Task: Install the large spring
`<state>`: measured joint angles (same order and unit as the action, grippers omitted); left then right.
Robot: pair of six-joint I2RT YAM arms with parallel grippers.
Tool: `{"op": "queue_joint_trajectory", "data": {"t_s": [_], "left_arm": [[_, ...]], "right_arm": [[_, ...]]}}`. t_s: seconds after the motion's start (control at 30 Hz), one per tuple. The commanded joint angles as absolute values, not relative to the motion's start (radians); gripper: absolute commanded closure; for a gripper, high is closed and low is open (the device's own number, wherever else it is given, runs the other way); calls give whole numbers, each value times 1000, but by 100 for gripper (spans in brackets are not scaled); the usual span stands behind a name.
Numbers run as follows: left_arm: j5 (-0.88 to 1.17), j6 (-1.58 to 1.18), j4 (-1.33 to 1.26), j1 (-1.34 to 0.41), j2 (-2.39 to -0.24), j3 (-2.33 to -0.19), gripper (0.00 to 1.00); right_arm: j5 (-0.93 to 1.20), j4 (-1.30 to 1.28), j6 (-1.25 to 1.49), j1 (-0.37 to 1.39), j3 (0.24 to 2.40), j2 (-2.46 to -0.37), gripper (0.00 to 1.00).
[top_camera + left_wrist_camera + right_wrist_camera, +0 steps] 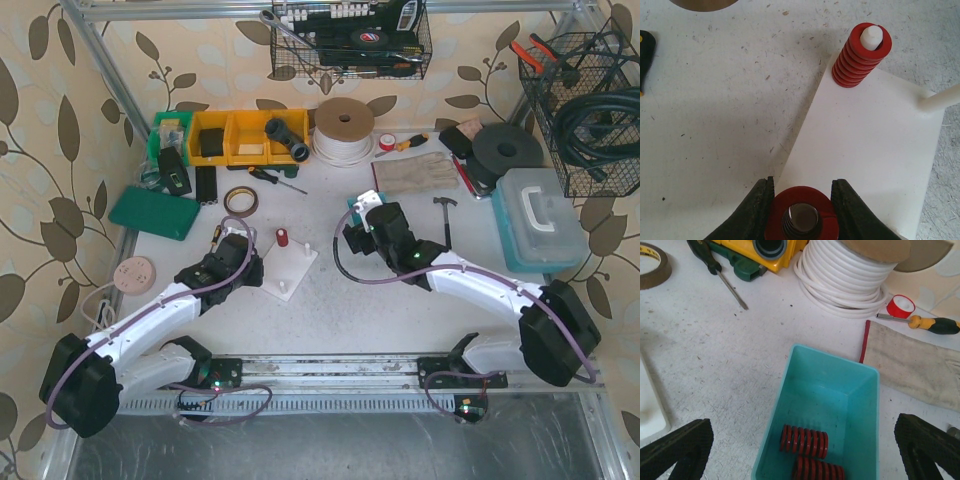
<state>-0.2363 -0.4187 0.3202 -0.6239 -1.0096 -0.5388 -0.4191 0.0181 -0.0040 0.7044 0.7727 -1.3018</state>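
Note:
My right gripper is going down into the teal bin (pixel 790 385) next and will close across both ends of the farther red spring, because that spring lies crosswise between its fingers.
My left gripper (pixel 802 184) is shut on a red spring (pixel 802 217), seen end-on with its bore facing the camera, held over the near corner of the white peg plate (pixel 865 140). Another red spring (pixel 857 55) sits upright on a white peg at the plate's far corner. A bare white peg (pixel 940 99) stands at the right. In the top view the left gripper (pixel 247 265) is at the plate's (pixel 295 268) left edge. My right gripper (pixel 802 426) is open and empty, above a teal bin (pixel 790 385) holding two red springs (pixel 804 440).
A white cable coil (pixel 840 275), red tape roll (pixel 902 305), screwdrivers (pixel 720 275), a cloth (pixel 920 360) and yellow bins (pixel 245 135) lie behind the teal bin. A brown tape ring (pixel 240 200) and a green case (pixel 155 212) are at the left, a clear toolbox (pixel 540 215) at the right.

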Motion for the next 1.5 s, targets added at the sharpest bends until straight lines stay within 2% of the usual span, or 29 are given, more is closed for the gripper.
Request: {"op": "queue_joint_trajectory", "data": {"t_s": [0.0, 0.33, 0.67, 0.83, 1.07, 1.33, 1.47], "left_arm": [[-251, -408, 316, -632, -1010, -546, 71], [-260, -421, 349, -632, -977, -564, 43], [-316, -407, 416, -633, -930, -679, 25], [-303, -427, 329, -633, -989, -682, 22], [-290, -508, 291, -632, -1073, -731, 20], [-302, -500, 307, -632, -1076, -760, 19], [-349, -501, 315, -632, -1066, -756, 18]], "right_arm": [[-416, -3, -9, 701, 810, -1326, 2], [-410, -21, 1, 702, 831, -1350, 2], [-275, -240, 112, 568, 983, -1409, 4], [-144, -330, 112, 487, 1059, -1479, 17], [-141, -452, 50, 456, 1138, -1608, 41], [-73, -555, 23, 423, 1233, -1727, 43], [-14, -649, -3, 422, 1309, -1783, 40]]}}
